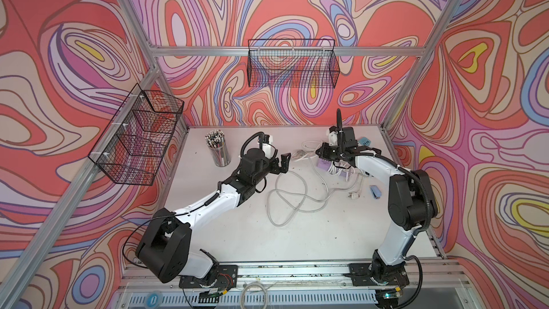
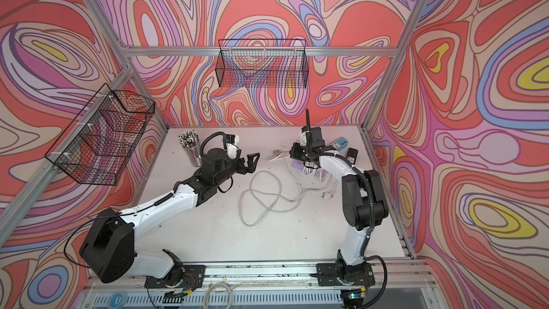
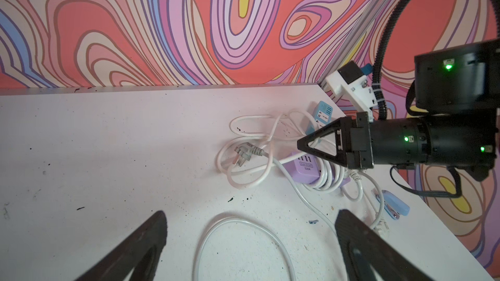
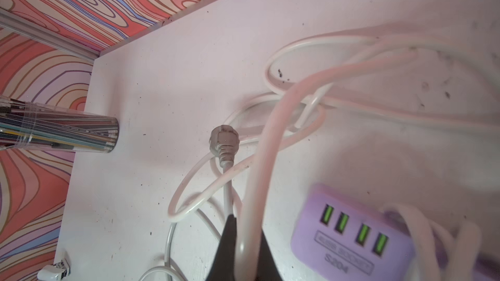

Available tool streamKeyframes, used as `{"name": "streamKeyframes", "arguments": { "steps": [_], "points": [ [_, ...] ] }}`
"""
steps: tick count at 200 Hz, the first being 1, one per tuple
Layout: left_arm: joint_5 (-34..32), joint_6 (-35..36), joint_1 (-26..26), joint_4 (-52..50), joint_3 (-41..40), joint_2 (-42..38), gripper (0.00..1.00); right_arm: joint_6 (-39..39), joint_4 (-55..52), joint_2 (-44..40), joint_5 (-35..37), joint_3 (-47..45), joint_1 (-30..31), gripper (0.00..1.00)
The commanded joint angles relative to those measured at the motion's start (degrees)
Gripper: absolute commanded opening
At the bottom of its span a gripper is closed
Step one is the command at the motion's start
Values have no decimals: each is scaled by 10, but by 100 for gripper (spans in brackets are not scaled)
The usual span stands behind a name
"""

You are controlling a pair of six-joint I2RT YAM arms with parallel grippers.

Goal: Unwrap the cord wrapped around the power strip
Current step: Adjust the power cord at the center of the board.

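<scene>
My right gripper should pull the piece of white cord outward to the loose loops by the grey plug [image 1: 304, 150] [image 4: 249, 139] and let go of it away from the power strip, which is still wound.
The purple power strip [image 4: 351, 235] lies at the back right of the table, with white cord coils [image 3: 328, 177] still wound round its body. It shows in both top views [image 1: 326, 164] [image 2: 299, 165]. My right gripper [image 4: 247, 241] is shut on a strand of the white cord [image 4: 273, 131], right beside the strip's end with the green ports. More of that cord lies in loose loops [image 3: 249, 141] past the strip. My left gripper [image 3: 250, 216] is open and hovers over the table's middle [image 1: 283, 162], above a grey cable loop, holding nothing.
A grey cable [image 1: 291, 197] with a grey plug [image 3: 244, 152] sprawls mid-table. A pencil cup [image 1: 218, 150] stands back left. A blue power strip [image 1: 364, 142], a black adapter [image 2: 352, 154], a blue stapler [image 1: 375, 191] and a white plug [image 1: 353, 196] lie on the right. Wire baskets [image 1: 292, 63] hang on the walls.
</scene>
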Motion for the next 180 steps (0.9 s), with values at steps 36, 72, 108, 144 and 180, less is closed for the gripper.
{"name": "streamKeyframes", "arguments": {
  "steps": [36, 72, 108, 144, 180],
  "points": [
    [-16, 12, 6, 15, -17, -26, 100, -5, -4, 131, -13, 160, 40, 0],
    [-14, 12, 9, 16, -18, -27, 100, -6, -7, 230, -8, 268, 73, 0],
    [-14, 14, 11, 11, -16, -34, 100, -12, 15, 219, 4, 229, 77, 34],
    [28, 0, 11, 14, -1, -16, 100, -36, 9, 137, 18, 152, 57, 97],
    [104, -8, 12, -27, 63, 29, 100, -59, -8, 25, 22, 73, 18, 98]
  ]
}}
